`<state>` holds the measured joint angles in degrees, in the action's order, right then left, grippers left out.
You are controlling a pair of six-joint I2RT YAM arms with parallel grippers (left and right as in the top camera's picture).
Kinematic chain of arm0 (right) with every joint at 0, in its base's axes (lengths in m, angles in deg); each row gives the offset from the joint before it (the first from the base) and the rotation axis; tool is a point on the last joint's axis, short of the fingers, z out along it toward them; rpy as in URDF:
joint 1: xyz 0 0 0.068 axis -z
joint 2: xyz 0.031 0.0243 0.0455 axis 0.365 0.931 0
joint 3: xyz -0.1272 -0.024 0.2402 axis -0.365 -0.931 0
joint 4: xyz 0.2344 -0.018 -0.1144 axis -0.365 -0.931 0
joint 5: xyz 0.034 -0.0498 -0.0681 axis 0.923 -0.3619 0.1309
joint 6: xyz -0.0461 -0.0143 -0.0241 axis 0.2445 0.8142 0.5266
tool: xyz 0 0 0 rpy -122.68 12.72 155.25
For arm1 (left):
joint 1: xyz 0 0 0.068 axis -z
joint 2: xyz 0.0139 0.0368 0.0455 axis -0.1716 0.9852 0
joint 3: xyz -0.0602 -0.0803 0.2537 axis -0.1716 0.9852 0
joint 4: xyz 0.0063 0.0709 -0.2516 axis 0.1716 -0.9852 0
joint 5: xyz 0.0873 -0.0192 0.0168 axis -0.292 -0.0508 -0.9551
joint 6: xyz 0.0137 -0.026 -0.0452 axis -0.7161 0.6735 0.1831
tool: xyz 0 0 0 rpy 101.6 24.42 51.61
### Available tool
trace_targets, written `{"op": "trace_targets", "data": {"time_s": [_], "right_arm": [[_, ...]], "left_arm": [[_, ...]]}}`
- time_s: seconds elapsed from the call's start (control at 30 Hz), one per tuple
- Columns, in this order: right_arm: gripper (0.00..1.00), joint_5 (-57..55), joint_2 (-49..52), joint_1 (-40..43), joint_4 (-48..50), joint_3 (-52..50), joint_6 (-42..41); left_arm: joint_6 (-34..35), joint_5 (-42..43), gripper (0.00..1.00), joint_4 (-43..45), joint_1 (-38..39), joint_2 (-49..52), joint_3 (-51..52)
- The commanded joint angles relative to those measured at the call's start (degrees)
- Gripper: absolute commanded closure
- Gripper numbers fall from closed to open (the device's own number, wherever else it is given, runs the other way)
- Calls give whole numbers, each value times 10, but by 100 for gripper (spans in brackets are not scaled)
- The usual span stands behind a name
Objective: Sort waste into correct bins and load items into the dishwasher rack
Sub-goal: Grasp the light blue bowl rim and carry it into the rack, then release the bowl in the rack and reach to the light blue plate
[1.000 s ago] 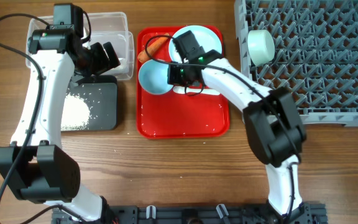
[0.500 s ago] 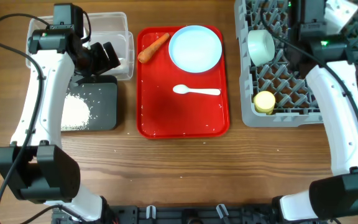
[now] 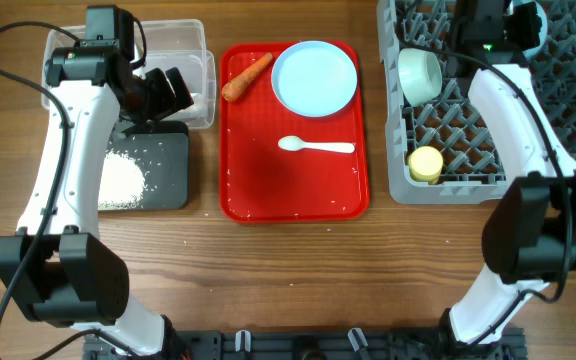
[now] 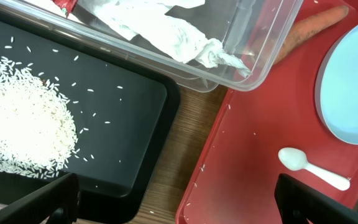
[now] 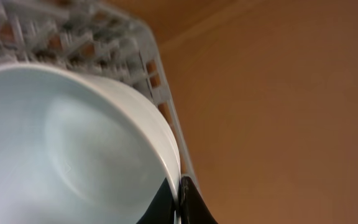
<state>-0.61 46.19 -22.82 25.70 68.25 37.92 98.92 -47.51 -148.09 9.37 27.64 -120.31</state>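
Note:
The right gripper lowers the light blue bowl next into the spot beside the mint-green bowl [image 3: 420,75], which is empty.
My right gripper [image 5: 179,200] is shut on the rim of the light blue bowl [image 5: 73,143] and holds it over the far part of the grey dishwasher rack [image 3: 558,110]; from overhead the bowl [image 3: 534,22] shows beside the gripper [image 3: 513,32]. A mint-green bowl [image 3: 420,75] and a yellow cup [image 3: 426,165] sit in the rack. My left gripper [image 4: 179,202] is open and empty above the gap between the black tray [image 4: 123,118] and the red tray. Rice [image 4: 23,127] lies on the black tray. Tissue [image 4: 173,34] and a wrapper [image 4: 67,5] lie in the clear tub [image 3: 193,75].
The red tray [image 3: 293,185] holds a pale blue plate [image 3: 314,78], an orange carrot [image 3: 246,78] and a white spoon [image 3: 316,146]. A few rice grains lie scattered on the red tray [image 4: 247,162]. The rack fills the right side of the table.
My right arm has carried the light blue bowl from the red tray to the far part of the rack. The left arm has not moved.

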Motion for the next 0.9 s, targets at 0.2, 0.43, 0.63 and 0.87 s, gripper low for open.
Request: {"op": "trace_targets", "data": {"time_s": [0.2, 0.43, 0.63, 0.87], "right_arm": [[95, -38, 97, 14, 126, 4, 148], [96, -29, 117, -1, 121, 3, 148], [94, 19, 117, -30, 36, 3, 146], [0, 0, 117, -68, 19, 3, 146]], "left_arm": [[-1, -2, 0, 0, -2, 0, -1], [-1, -2, 0, 0, -2, 0, -1], [-1, -2, 0, 0, -2, 0, -1], [-1, -2, 0, 0, -2, 0, -1]]}}
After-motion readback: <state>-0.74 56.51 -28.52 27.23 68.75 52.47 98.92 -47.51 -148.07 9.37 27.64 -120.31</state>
